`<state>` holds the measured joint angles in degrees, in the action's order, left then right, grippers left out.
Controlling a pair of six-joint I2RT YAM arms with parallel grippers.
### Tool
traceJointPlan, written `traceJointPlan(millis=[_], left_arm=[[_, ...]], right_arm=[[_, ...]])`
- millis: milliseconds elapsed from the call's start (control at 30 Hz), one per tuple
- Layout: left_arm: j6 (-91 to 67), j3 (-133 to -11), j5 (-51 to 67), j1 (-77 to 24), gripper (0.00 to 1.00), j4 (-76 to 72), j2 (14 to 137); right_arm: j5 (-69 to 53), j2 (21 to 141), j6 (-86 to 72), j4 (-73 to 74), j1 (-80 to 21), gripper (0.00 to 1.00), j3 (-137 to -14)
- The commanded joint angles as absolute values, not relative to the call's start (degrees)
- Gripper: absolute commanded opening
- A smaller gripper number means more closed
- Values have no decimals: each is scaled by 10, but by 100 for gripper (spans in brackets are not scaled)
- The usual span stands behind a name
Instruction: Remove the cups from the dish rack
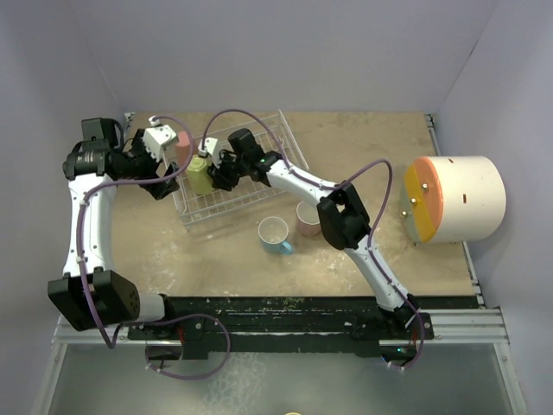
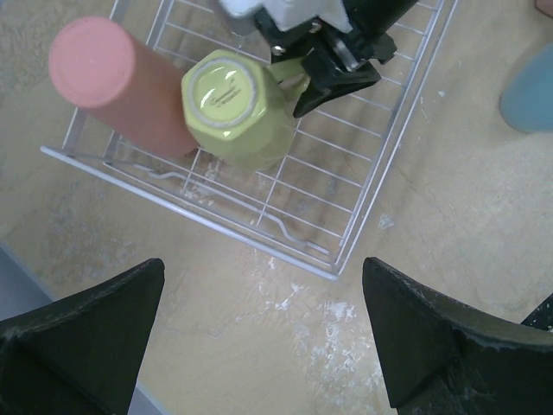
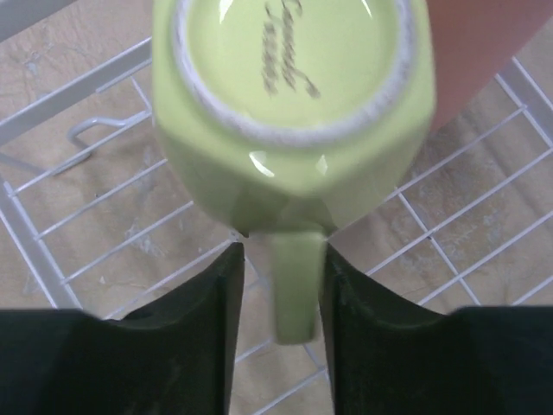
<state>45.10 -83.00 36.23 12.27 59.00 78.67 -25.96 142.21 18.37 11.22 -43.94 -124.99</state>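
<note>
My left gripper tilts sideways next and moves to the yellow-green cup, onto the cup's rim [image 1: 195, 188] [image 2: 216, 154] opposite the handle, since my right gripper straddles its handle.
The white wire dish rack [image 1: 251, 197] holds two cups, both bottom up: a yellow-green one [image 1: 200, 175] and a coral-red one [image 1: 182, 145] beside it. My right gripper [image 3: 281, 294] reaches into the rack, its fingers [image 3: 212, 328] straddling the yellow-green cup's [image 3: 289, 104] handle. The right finger touches the handle and a narrow gap shows on the left. My left gripper [image 2: 263, 328] hangs wide open over bare table just outside the rack's [image 2: 346, 216] near left corner, holding nothing. A light blue cup [image 1: 275, 233] and a light pink cup [image 1: 307, 216] stand upright on the table in front of the rack.
A big cream cylinder with an orange-yellow face [image 1: 458, 199] lies at the right of the table. The right arm's forearm stretches over the light pink cup toward the rack. Grey walls close in the table on three sides.
</note>
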Motion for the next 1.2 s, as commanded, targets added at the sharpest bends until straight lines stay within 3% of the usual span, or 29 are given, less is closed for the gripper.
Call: traceJointPlan(millis=[0,200,500,733,933,1167], left_arm=[[491,-816,416,127,99,576,734],[521,-801,421,126,99,587,720],[551,-757,471,124,100,557,680],[588,-718,462,59,99,491,621],[678,-667,462,22,99,401,532],[705,-675,545,19,97,386,477]], right_arm=[[-229,1409,157,84,-443,31,-1283],[-224,1331,95,11,-443,0,-1216],[-211,1180,-40,0,-443,0,-1159],[-259,1040,-287,12,-442,0,-1046],[-301,913,-502,-149,-442,0,-831],[-328,865,-657,-314,-444,0,-719]])
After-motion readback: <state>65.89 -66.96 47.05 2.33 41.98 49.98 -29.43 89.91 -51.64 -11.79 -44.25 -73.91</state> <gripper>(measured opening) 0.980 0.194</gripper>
